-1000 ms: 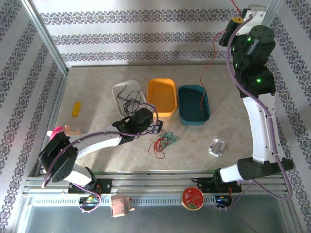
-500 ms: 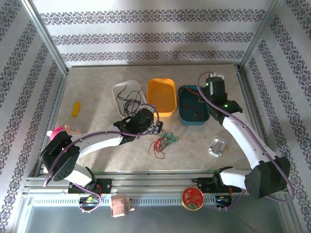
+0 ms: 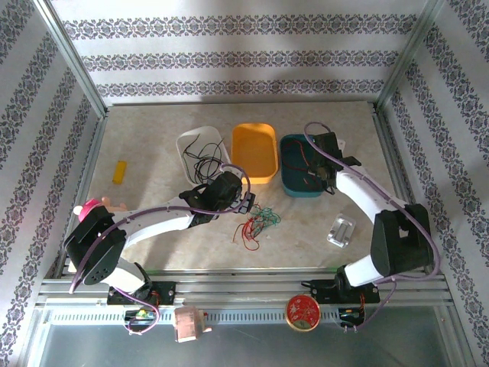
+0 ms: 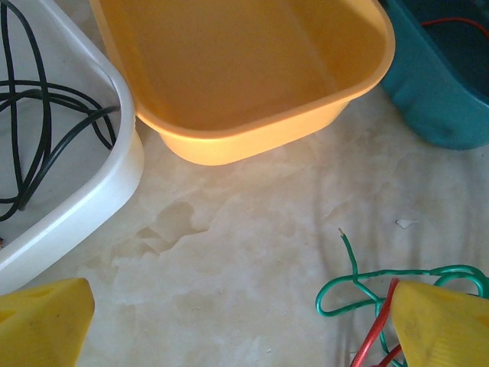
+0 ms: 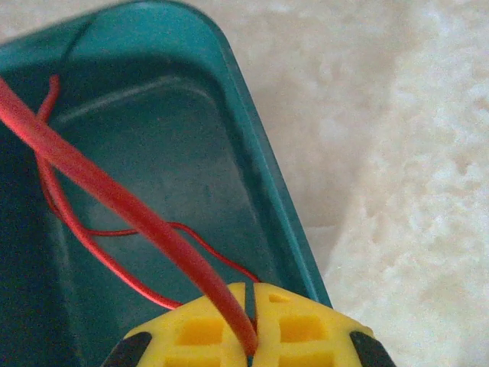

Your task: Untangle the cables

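The red cable goes over the teal bin's middle next for its release. My right gripper first shifts from the teal bin's rim toward the orange bin to get there.
A small tangle of red and green cables (image 3: 257, 222) lies on the table in front of the bins. My left gripper (image 3: 248, 200) hovers just left of it, open; in the left wrist view my left gripper (image 4: 244, 336) has a green cable (image 4: 359, 294) and a red cable (image 4: 374, 340) beside its right fingertip (image 4: 443, 325). My right gripper (image 3: 319, 174) is low over the teal bin (image 3: 290, 180), shut on a red cable (image 5: 114, 195) that loops down into the bin (image 5: 260, 160). Black cables (image 3: 200, 153) lie in the white bin (image 3: 183, 141).
An empty orange bin (image 3: 254, 151) stands between the white and teal bins. A yellow block (image 3: 120, 171) lies at the left. A small metal piece (image 3: 341, 230) lies at the right, near the right arm. The tangle sits close to the table's front edge.
My right arm swung down from high at the back right to the teal bin, bringing the red cable into it. The left arm and the tangle stayed put.
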You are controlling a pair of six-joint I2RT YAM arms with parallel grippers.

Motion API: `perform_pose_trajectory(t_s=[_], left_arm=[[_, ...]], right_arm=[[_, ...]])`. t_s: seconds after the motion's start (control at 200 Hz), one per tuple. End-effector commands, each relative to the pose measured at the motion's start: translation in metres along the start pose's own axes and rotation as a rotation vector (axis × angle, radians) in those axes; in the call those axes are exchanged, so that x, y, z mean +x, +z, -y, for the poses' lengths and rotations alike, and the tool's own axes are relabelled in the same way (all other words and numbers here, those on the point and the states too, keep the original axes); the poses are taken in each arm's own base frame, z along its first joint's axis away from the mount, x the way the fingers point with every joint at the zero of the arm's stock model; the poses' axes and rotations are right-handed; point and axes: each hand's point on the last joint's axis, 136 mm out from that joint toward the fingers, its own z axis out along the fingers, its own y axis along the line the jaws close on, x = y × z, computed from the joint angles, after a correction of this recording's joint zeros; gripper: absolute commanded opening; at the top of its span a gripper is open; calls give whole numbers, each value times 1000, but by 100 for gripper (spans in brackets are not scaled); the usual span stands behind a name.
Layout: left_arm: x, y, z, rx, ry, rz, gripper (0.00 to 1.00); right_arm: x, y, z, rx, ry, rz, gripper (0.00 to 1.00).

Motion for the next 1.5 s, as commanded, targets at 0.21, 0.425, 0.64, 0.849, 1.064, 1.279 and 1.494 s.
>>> perform_pose_trajectory(t_s=[0.21,0.425,0.64,0.849,1.064,1.279,1.494], left_arm=[[-10,-5,-5,-28,6,6,99],[-8,-6,-7,-41,15,-4,99],[-5,-6,-8,-41,16,-13,100],[4,-2,7,44,31,-49,95],[20,6,36,198,59,-125,87],[33,30,38,174,94,-192,81],[37,48,42,162,125,-229,42]], right_arm=[[25,20,-27,-11,-60,-133,0],[17,2,-32,-45,-53,-89,46],[-21,-48,-16,-39,-58,84,56],[-19,-90,-19,-132,-92,136,57],[15,-100,-23,-217,-111,70,57],[45,-107,-48,-368,-174,-16,56],[122,-115,-97,-630,-344,-251,57]])
